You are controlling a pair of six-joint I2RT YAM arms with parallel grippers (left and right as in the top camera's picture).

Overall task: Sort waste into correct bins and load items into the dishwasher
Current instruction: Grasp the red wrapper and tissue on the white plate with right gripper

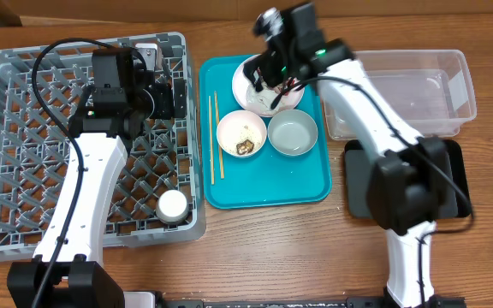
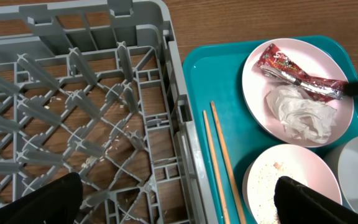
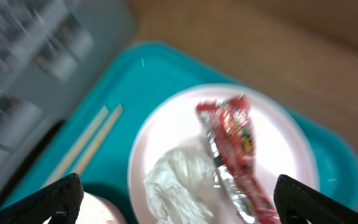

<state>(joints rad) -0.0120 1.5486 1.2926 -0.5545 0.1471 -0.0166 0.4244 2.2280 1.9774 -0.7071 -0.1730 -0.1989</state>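
Observation:
My right gripper lowers toward the plate [image 1: 248,96] next, since the crumpled napkin [image 2: 300,112] and the wrapper lie side by side on the plate, still below its open fingers.
A white plate [image 1: 248,96] at the back of the teal tray holds a red-and-white wrapper [image 2: 297,73] and a crumpled napkin [image 2: 300,112]. My right gripper [image 1: 272,79] hovers open just above them; its wrist view shows the wrapper [image 3: 232,134] and napkin [image 3: 179,180] between its fingers [image 3: 179,208]. One bowl [image 1: 241,134] holds rice scraps; the other bowl [image 1: 293,133] looks empty. Chopsticks [image 1: 216,137] lie along the tray's left side. My left gripper [image 1: 165,94] is open and empty over the right edge of the grey rack [image 1: 24,128].
The teal tray [image 1: 264,184] lies between the rack and the bins. A clear tub [image 1: 418,94] stands at back right. A black tray [image 1: 456,171] lies in front of it, partly under my right arm. A small white cup [image 1: 173,205] sits in the rack's front right corner.

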